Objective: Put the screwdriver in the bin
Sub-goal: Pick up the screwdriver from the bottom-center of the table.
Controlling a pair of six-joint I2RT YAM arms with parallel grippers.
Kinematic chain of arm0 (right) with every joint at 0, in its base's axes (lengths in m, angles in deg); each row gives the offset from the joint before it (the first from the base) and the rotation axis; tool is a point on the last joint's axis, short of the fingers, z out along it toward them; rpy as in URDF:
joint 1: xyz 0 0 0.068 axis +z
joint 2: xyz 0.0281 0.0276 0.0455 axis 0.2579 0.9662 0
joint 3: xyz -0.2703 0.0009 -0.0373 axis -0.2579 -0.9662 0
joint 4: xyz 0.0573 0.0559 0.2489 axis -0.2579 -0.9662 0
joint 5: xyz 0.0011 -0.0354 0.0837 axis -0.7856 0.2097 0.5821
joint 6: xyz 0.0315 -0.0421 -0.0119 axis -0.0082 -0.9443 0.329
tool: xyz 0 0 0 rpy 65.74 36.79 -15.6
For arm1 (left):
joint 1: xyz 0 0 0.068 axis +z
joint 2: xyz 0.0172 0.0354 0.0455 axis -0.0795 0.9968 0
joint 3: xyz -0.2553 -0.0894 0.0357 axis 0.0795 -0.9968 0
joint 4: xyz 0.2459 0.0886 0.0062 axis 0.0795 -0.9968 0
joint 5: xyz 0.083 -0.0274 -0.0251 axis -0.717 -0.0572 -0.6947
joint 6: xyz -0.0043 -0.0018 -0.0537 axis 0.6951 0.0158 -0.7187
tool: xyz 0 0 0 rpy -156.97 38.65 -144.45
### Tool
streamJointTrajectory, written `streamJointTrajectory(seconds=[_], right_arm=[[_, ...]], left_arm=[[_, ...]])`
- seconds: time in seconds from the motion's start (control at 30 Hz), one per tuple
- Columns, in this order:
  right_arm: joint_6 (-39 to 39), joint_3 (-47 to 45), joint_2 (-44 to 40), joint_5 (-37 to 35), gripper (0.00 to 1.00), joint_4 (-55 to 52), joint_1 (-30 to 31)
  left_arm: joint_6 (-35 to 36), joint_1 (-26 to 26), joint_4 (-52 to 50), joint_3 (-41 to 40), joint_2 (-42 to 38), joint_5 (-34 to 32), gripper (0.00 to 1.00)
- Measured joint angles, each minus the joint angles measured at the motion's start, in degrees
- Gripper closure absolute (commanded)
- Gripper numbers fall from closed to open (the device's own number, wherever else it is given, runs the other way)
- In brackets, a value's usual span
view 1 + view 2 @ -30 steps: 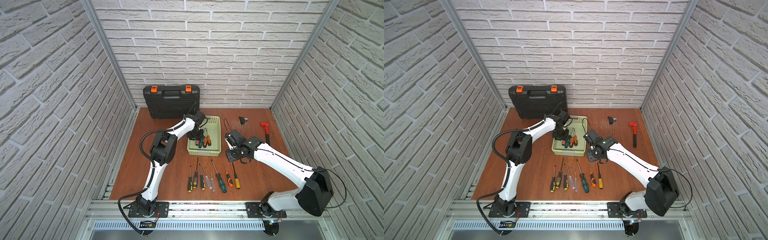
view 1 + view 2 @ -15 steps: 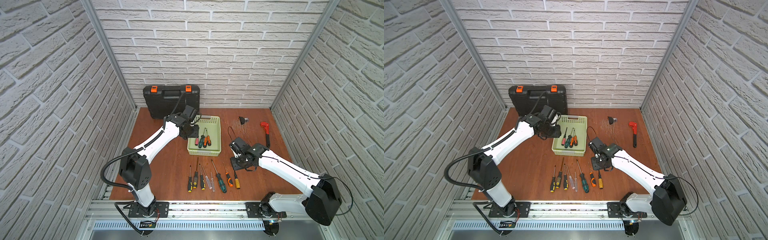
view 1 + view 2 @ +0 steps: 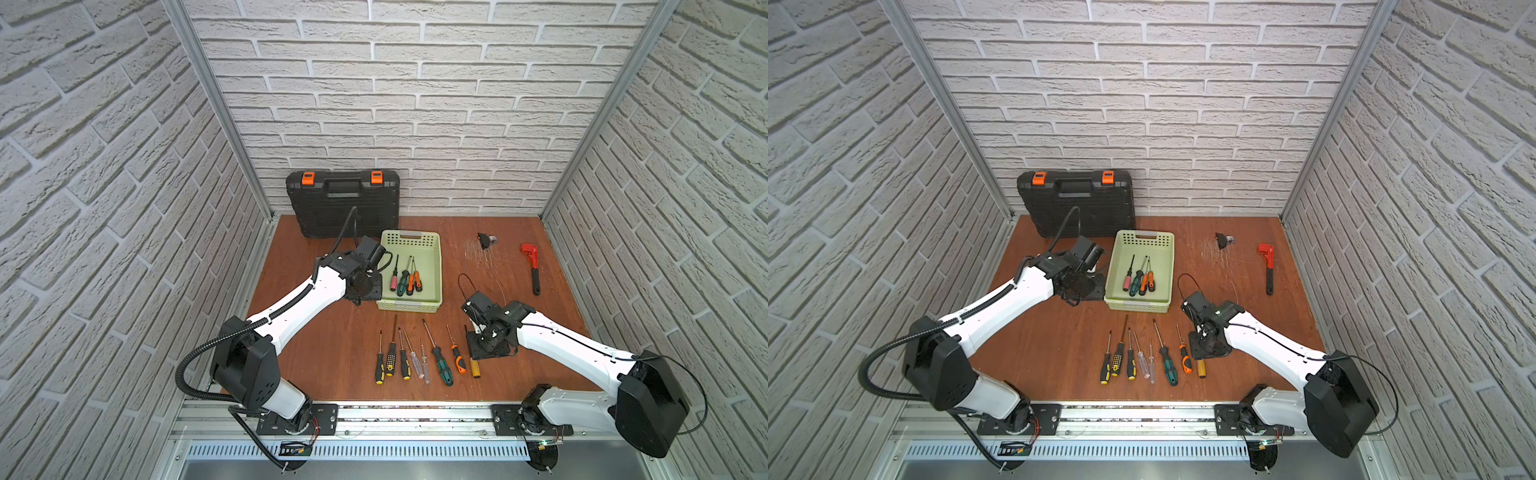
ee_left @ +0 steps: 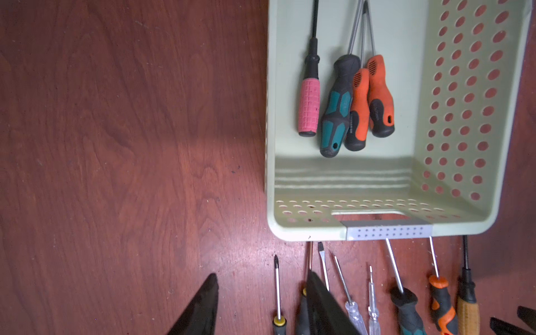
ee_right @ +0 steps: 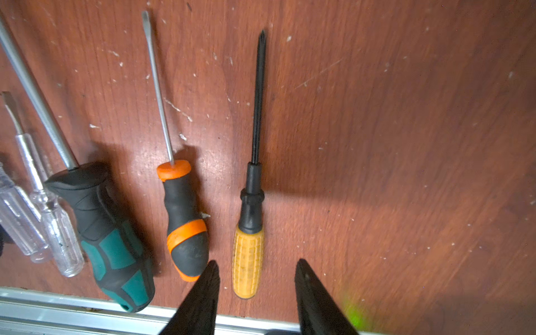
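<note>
The yellow handle lies below my right gripper, so next my right gripper will bring the open fingertips down around its end by the black collar (image 3: pixel 474 365) (image 5: pixel 249 240), with bare wood on both sides.
The pale green bin (image 3: pixel 438 266) (image 3: pixel 1172 266) (image 4: pixel 307 233) stands mid-table with several screwdrivers (image 3: pixel 405 280) (image 4: pixel 336 104) lying inside. A row of several more screwdrivers (image 3: pixel 415 357) lies in front of it. My left gripper (image 3: pixel 368 291) (image 4: pixel 262 277) hovers open and empty over bare wood just left of the bin. My right gripper (image 3: pixel 486 347) (image 5: pixel 256 263) is open above the yellow-handled screwdriver (image 3: pixel 475 368) (image 5: pixel 249 255) at the row's right end. Its fingertips straddle the end of the handle without touching it.
A black toolcase (image 3: pixel 343 208) with orange latches leans on the back wall. A red pipe wrench (image 3: pixel 532 266) and a small black part (image 3: pixel 484 240) lie at the back right. An aluminium rail (image 5: pixel 58 304) runs along the table's front edge, close to the handles.
My left gripper drew back from over the bin to its left side. My right gripper moved forward to the row's right end. Both jaws have widened.
</note>
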Motion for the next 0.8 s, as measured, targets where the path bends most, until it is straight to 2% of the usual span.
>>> streamJointTrajectory(seconds=[0.37, 0.57, 0.7, 0.8], right_arm=[[1.68, -3.69, 5.75, 2.75, 0.64, 5.42, 0.48], [2.32, -4.52, 7.19, 3.17, 0.76, 7.15, 0.59], [2.58, -4.57, 7.08, 3.17, 0.91, 7.28, 0.59], [2.78, -4.7, 6.69, 3.1, 0.95, 7.28, 0.59]], left_arm=[[-0.55, 1.55, 1.44, -3.34, 0.0, -0.7, 0.5], [-0.66, 2.6, 1.75, -3.98, -0.35, -0.7, 0.5], [-0.63, 2.95, 2.16, -3.98, -0.63, -0.68, 0.5], [-0.63, 3.17, 2.21, -3.98, -0.63, -0.7, 0.49]])
